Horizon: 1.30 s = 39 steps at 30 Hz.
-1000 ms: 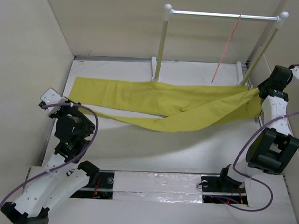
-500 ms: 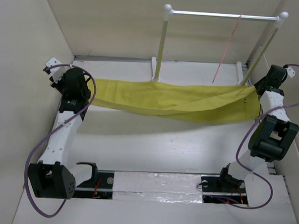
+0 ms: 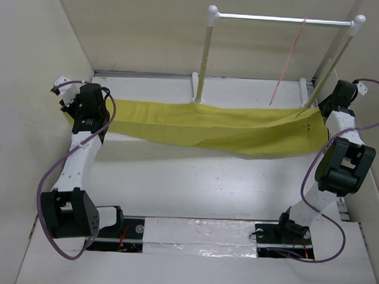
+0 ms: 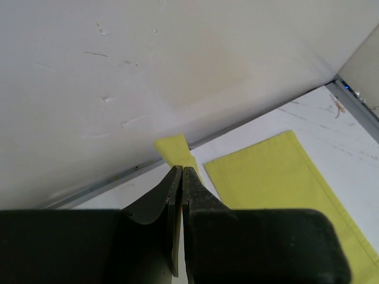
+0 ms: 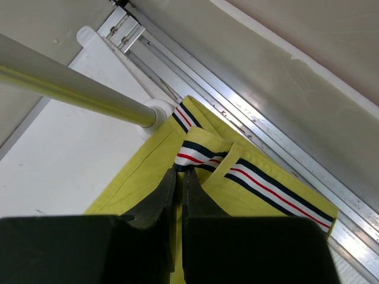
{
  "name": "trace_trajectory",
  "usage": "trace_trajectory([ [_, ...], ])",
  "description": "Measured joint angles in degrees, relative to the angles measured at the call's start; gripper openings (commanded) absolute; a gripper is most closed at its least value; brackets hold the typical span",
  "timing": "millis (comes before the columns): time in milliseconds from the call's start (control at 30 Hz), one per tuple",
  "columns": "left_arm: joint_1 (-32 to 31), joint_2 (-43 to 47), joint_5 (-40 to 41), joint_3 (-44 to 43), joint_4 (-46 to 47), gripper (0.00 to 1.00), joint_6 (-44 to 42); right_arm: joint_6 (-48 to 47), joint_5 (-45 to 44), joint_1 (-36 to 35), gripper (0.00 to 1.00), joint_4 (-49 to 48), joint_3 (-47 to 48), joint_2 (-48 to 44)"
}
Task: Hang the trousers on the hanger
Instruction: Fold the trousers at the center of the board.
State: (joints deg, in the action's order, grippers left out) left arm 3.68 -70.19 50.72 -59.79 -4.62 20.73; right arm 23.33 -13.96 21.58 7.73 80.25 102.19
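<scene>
The striped waistband (image 5: 204,155) is to be released, so my right gripper should first move down and slightly away from my base, toward the nearby post of the bar.
The mustard-yellow trousers (image 3: 209,125) hang stretched between both grippers above the table, in front of the rail. My left gripper (image 3: 73,115) is shut on a leg hem (image 4: 176,151) at the far left; the other leg end (image 4: 278,177) lies on the table. My right gripper (image 3: 321,112) is shut on the striped waistband (image 5: 204,155) at the far right, beside the rail's right post. The thin pink hanger (image 3: 288,61) hangs edge-on from the rail, behind and above the trousers.
The white-posted metal rail (image 3: 280,20) stands at the back, its posts (image 3: 204,54) on feet on the table. Beige walls close in left, back and right. A metal track (image 5: 260,127) runs along the right wall.
My left arm has moved down and further back, still holding a leg hem. The trousers are now pulled taut between both grippers.
</scene>
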Motion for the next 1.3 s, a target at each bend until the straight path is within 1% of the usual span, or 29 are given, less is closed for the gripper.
trace_trajectory([
  [67,0.2,-2.1,0.2,-1.2,-1.0,0.00,0.4,0.0,0.1,0.0,0.00,-0.6,0.1,0.7],
  [300,0.3,-16.2,0.3,-10.3,-2.8,0.00,0.3,-0.1,0.5,0.1,0.00,-0.8,2.1,3.7],
  [500,0.5,-26.4,0.3,-18.6,-4.5,0.00,-0.3,-1.1,0.4,0.0,0.00,-0.7,5.4,7.0],
  [800,1.1,-39.6,-0.3,-31.0,-3.7,0.00,-2.3,-2.2,-0.2,-1.2,0.00,-0.3,9.1,11.7],
  [1000,1.6,-45.4,-1.1,-34.4,-1.5,0.00,-3.9,-2.6,-0.3,-1.8,0.04,-0.1,10.9,12.7],
  [1033,1.7,-46.0,-1.2,-34.6,-1.1,0.00,-4.1,-2.6,-0.3,-2.0,0.07,-0.1,11.0,12.7],
  [1100,1.7,-47.0,-1.6,-35.5,-0.7,0.06,-4.8,-2.6,-0.5,-2.2,0.11,-0.2,11.1,12.7],
  [1133,1.7,-47.3,-1.7,-35.9,-0.6,0.13,-5.2,-2.6,-0.4,-2.3,0.23,-0.2,11.1,12.7],
  [1200,1.9,-47.4,-2.4,-36.7,-0.1,0.26,-6.1,-2.2,-0.3,-2.3,0.32,-0.5,11.1,12.7],
  [1233,2.0,-47.4,-2.7,-37.0,0.2,0.35,-6.2,-2.0,-0.2,-2.3,0.46,-0.9,11.1,12.7],
  [1267,2.1,-47.4,-3.3,-37.4,0.7,0.46,-6.4,-1.9,-0.2,-2.3,0.52,-1.5,11.0,12.6],
  [1300,2.1,-47.4,-3.9,-37.6,1.2,0.46,-6.6,-1.7,0.0,-2.2,0.56,-2.4,10.6,12.4],
])
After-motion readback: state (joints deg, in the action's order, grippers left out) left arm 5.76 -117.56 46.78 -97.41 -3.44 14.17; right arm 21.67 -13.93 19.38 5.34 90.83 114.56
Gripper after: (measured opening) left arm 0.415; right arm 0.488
